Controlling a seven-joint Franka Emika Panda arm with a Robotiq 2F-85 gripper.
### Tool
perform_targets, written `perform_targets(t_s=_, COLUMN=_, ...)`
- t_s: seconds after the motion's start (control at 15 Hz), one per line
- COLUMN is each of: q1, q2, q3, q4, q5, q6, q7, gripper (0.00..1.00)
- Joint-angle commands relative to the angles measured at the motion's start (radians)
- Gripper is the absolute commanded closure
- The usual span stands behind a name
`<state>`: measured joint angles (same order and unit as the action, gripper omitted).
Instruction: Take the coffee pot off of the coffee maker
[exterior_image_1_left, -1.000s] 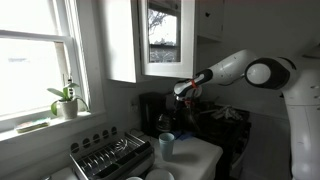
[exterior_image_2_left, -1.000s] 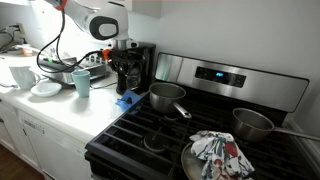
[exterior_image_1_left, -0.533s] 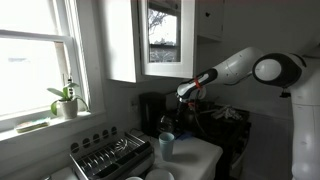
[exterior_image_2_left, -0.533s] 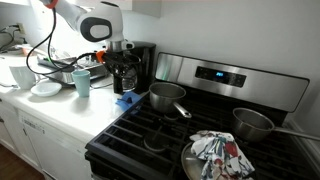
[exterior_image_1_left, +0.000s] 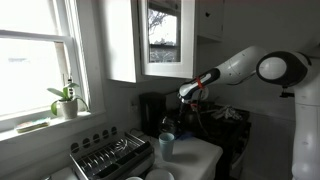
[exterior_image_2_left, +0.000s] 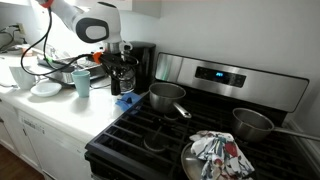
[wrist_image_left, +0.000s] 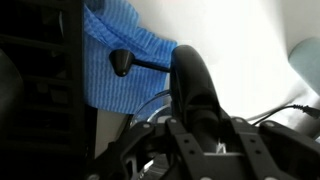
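Note:
The blue cloth is under the raised pot, so I'll pull my gripper back from the coffee maker and lower the pot onto the bare white counter.
The coffee pot is a clear glass carafe with a dark top. It sits just in front of the black coffee maker, over a blue cloth. My gripper is right above it. In the wrist view my gripper is closed around the pot's dark handle, with the glass rim showing below left. In an exterior view the gripper hangs beside the coffee maker, and the pot is below it.
A pale blue-green cup stands on the white counter next to the pot. A metal dish rack is further along. A stove with two pans and a cloth is on the other side.
My gripper has shifted slightly away from the coffee maker and a little lower, with the pot's handle in it. The pot has come forward with it.

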<state>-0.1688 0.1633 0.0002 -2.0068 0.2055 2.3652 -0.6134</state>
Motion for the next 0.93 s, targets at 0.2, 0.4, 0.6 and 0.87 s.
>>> perform_targets(t_s=0.2, q1=0.005, q2=-0.054, q3=-0.014, q4=-0.053, q5=0.019, q6=-0.010, q7=-0.026, gripper=0.92)
perform_targets(t_s=0.4, q1=0.008, q2=-0.065, q3=-0.018, q4=-0.074, q5=0.009, q6=-0.018, q7=-0.021, gripper=0.92)
perform_targets(t_s=0.6, q1=0.011, q2=-0.076, q3=-0.024, q4=-0.100, q5=-0.002, q6=-0.020, q7=-0.008, gripper=0.92)
perform_targets(t_s=0.87, q1=0.012, q2=-0.094, q3=-0.032, q4=-0.128, q5=-0.004, q6=-0.025, q7=-0.003, gripper=0.92)
